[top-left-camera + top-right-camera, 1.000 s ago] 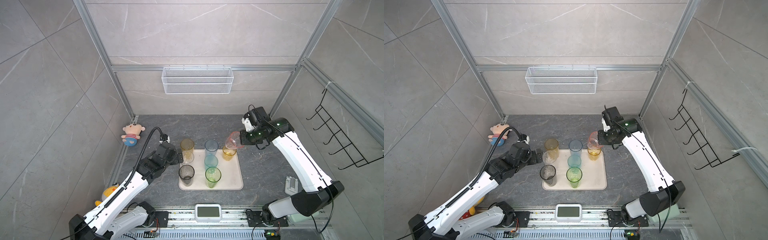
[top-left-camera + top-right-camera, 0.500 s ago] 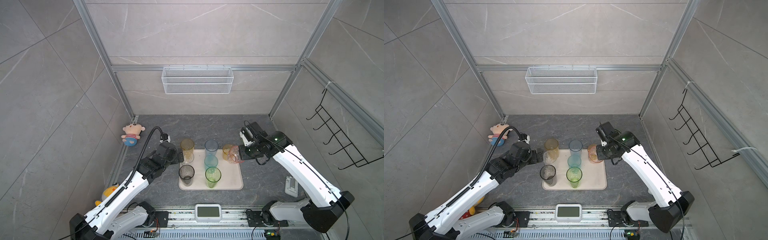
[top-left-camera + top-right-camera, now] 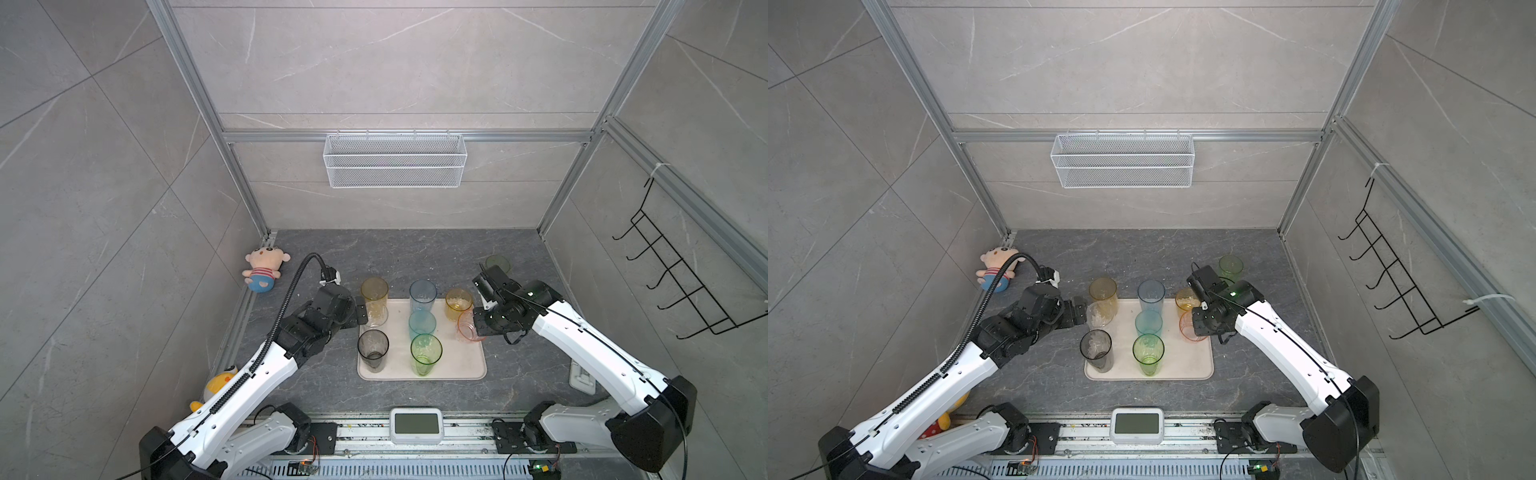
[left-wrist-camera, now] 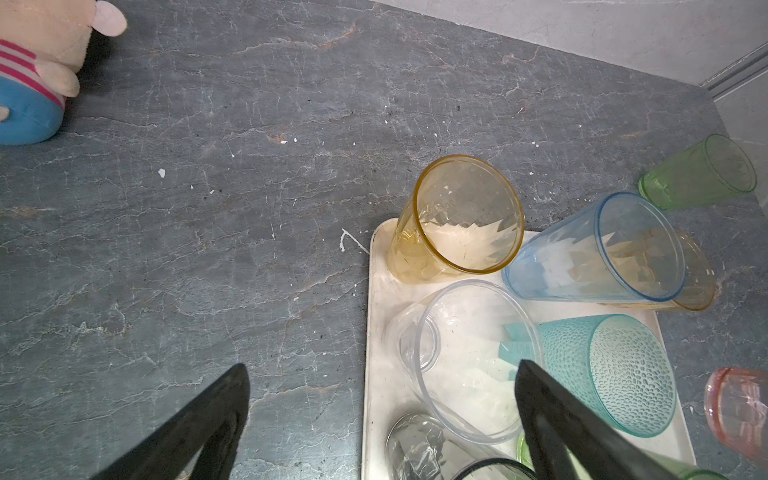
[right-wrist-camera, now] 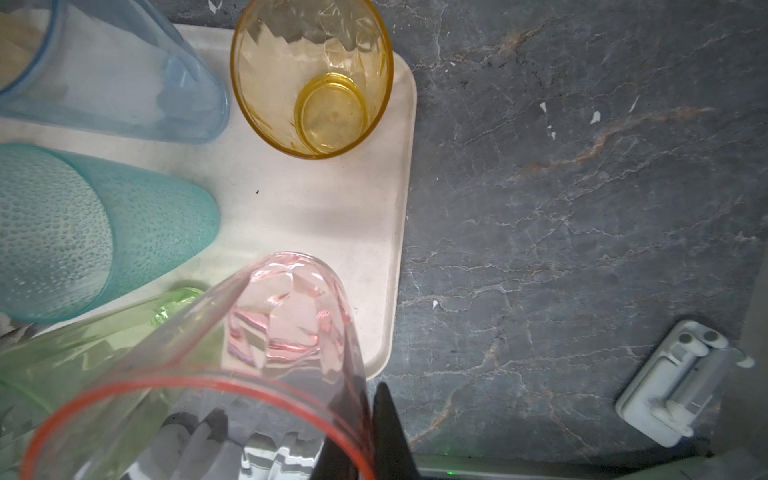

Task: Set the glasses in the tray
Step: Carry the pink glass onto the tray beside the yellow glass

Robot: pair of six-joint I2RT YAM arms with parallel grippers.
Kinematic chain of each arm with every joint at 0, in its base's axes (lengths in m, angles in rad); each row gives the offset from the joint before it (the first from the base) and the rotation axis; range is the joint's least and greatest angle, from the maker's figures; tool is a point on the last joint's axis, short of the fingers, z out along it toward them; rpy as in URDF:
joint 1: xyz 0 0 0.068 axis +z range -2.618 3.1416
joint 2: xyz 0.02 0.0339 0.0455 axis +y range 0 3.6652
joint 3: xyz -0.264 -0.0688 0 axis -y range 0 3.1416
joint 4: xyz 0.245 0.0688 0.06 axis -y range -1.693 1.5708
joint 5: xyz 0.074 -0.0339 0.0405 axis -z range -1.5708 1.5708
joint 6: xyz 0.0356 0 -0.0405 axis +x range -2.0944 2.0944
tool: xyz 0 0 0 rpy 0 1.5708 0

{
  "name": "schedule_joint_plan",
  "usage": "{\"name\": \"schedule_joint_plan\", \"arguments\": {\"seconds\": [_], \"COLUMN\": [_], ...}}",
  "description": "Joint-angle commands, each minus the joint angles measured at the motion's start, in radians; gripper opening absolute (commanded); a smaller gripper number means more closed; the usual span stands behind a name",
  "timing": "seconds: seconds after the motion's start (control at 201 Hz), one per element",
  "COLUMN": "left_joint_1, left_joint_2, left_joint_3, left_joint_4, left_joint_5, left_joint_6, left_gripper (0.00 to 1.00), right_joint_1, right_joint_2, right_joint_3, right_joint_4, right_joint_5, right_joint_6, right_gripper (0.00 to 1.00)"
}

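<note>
My right fingers are above the tray's right edge (image 3: 456, 340) (image 5: 316, 220), near the yellow glass. My right gripper needs to move down beside that glass and let go of the pink glass's rim.
The cream tray (image 3: 462, 362) (image 3: 1187, 365) holds amber (image 3: 374, 293), blue (image 3: 422, 293), yellow (image 3: 458, 299), teal (image 3: 422, 324), smoky grey (image 3: 372, 345), tall green (image 3: 426, 351) and clear (image 3: 1099, 313) glasses. My right gripper (image 3: 478, 328) (image 5: 365, 415) is shut on the rim of the pink glass (image 3: 468, 326) (image 5: 291, 316), one finger inside it, low over the tray's right edge. My left gripper (image 3: 1079, 316) (image 4: 382, 407) is open at the tray's left edge, and the clear glass (image 4: 478, 357) stands below its fingers. A short green glass (image 3: 1230, 266) stands on the table behind my right arm.
A plush doll (image 3: 264, 270) lies at the back left and a yellow duck toy (image 3: 220, 384) at the front left. A white clip-like fixture (image 5: 673, 386) sits on the table right of the tray. A wire basket (image 3: 395, 166) hangs on the back wall, a black hook rack (image 3: 673, 286) on the right wall.
My right gripper has carried the pink glass down and forward, from above the yellow glass to the tray's right edge. The left arm has hardly moved.
</note>
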Motion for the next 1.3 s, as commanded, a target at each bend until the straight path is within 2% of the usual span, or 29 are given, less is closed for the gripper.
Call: {"name": "schedule_joint_plan", "arguments": {"seconds": [0.0, 0.662, 1.3], "left_joint_1": [0.005, 0.005, 0.006], "left_joint_2": [0.006, 0.016, 0.000], "left_joint_3": [0.005, 0.011, 0.009], "left_joint_4": [0.033, 0.032, 0.012], "left_joint_5": [0.012, 0.018, 0.011], "left_joint_6": [-0.014, -0.011, -0.011], "left_gripper": [1.00, 1.00, 1.00], "right_joint_1": [0.006, 0.005, -0.006], "right_joint_2": [0.008, 0.118, 0.207], "right_joint_3": [-0.034, -0.129, -0.125], "right_joint_4": [0.077, 0.219, 0.260], "right_joint_5": [0.019, 0.087, 0.068], "right_joint_6": [0.030, 0.034, 0.041], "right_gripper": [0.00, 0.00, 0.00]}}
